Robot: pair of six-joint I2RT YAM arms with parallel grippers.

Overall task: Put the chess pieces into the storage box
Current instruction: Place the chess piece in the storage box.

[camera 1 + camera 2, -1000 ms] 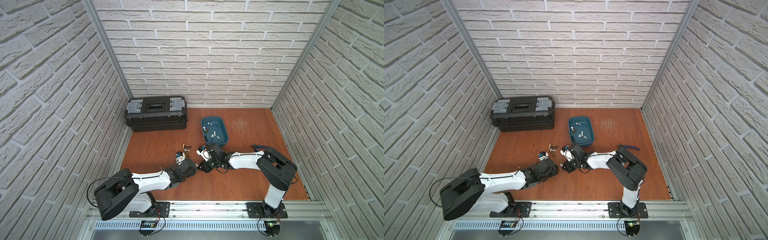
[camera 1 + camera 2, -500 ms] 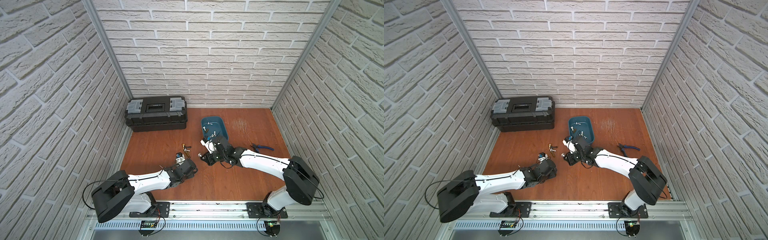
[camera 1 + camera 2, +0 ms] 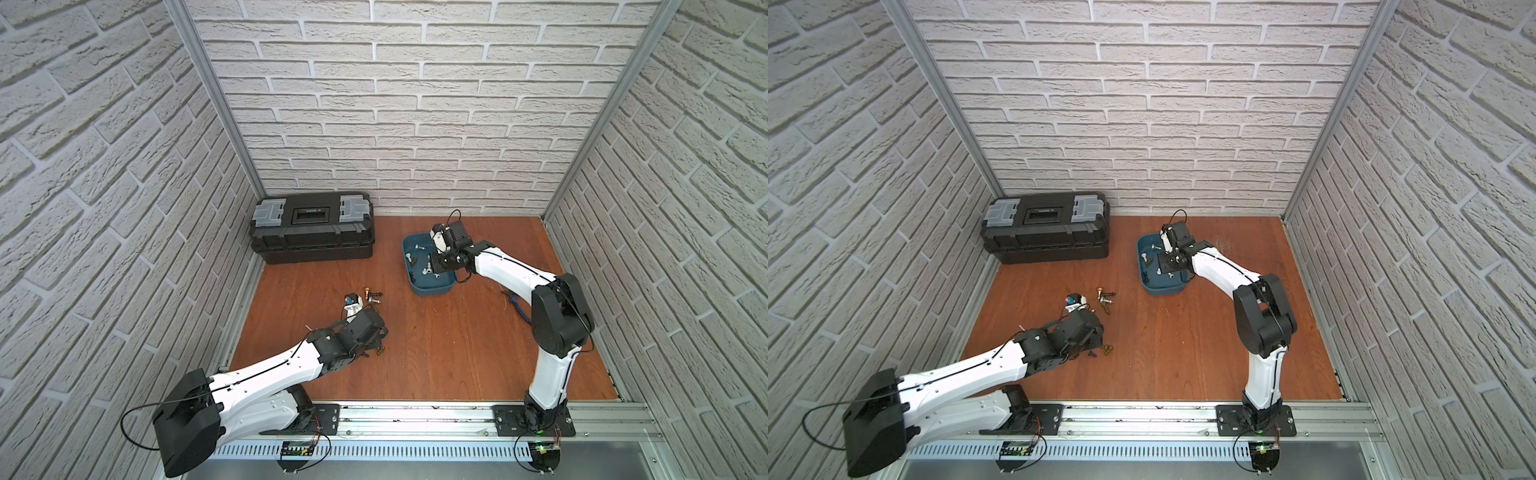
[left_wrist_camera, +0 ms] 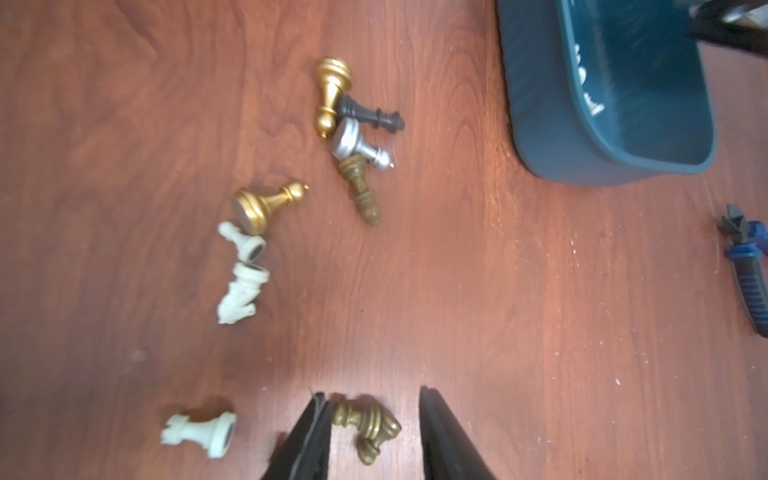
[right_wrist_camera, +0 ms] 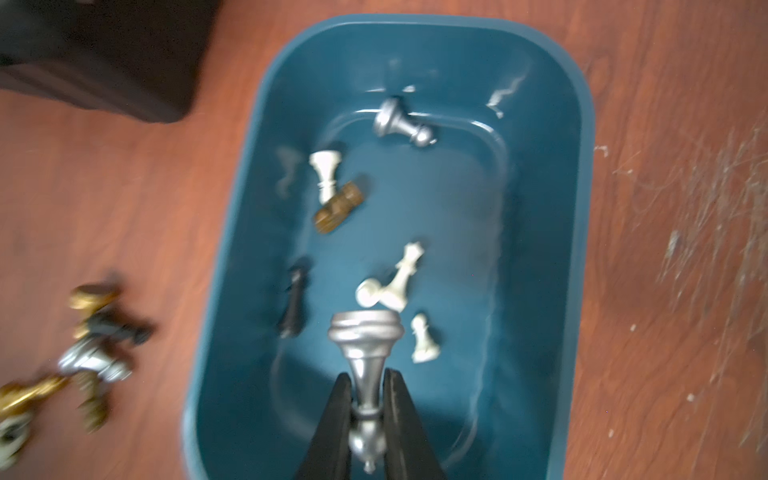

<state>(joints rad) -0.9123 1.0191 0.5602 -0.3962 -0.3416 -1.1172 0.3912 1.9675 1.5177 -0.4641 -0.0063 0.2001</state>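
Note:
My right gripper should next move outward past the white pieces, over the bare bottom of the box, and let go of the silver chess piece's stem there, because that spot is clear.
The teal storage box holds several chess pieces, among them a silver one and a white one. My right gripper hangs over the box, shut on the stem of a silver chess piece. More pieces lie on the wooden floor: gold, black, silver and white. My left gripper is well above the floor and open. Brass pieces lie on the floor below its fingers.
A black toolbox stands against the back wall at the left. Blue-handled pliers lie on the floor to the right of the box. A white rook lies just outside my left gripper. Brick walls enclose the floor.
My right arm has swung from the middle of the floor to above the storage box, carrying the silver piece. The left arm has lifted a little, baring pieces beneath it.

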